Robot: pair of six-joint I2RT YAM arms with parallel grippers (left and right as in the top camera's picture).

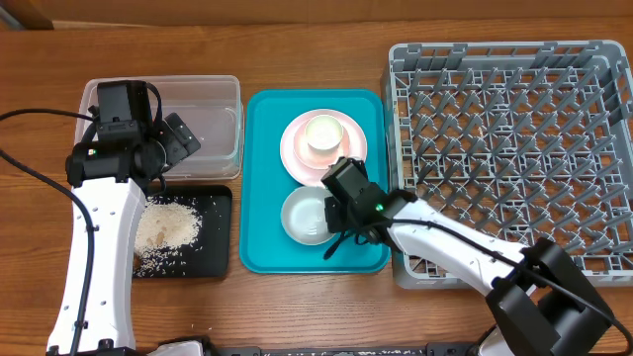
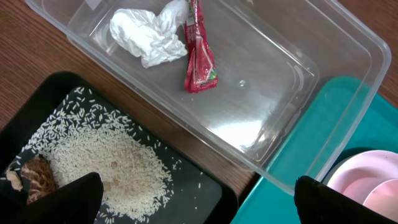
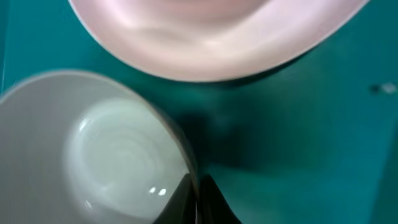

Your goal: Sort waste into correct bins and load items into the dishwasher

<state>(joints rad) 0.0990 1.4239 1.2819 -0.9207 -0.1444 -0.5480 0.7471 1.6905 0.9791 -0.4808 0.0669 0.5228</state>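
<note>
My right gripper should lift, tilt and carry the bowl [image 1: 303,216] into the rack's far tray-side corner [image 1: 429,99], as that's outward and to its right in the overhead view.
The white bowl [image 1: 303,216] sits on the teal tray [image 1: 259,247], and my right gripper [image 1: 334,229] is shut on its right rim. In the right wrist view one finger [image 3: 183,202] is inside the bowl [image 3: 93,149] and the other is outside. Behind it, the pink plate [image 1: 295,158] carries a white cup [image 1: 324,133]. My left gripper [image 2: 199,208] hangs open and empty over the gap between the two bins. A crumpled tissue [image 2: 146,34] and a red wrapper [image 2: 200,53] lie in the clear tub [image 2: 280,81]. Rice [image 2: 106,165] and a brown crumb [image 2: 37,174] lie in the black tray [image 2: 205,193].
The grey dish rack [image 1: 514,158] fills the right side, its left wall right next to the teal tray. The clear tub [image 1: 213,109] and black tray [image 1: 220,237] stand left of the teal tray. Black cables trail along the left edge of the table.
</note>
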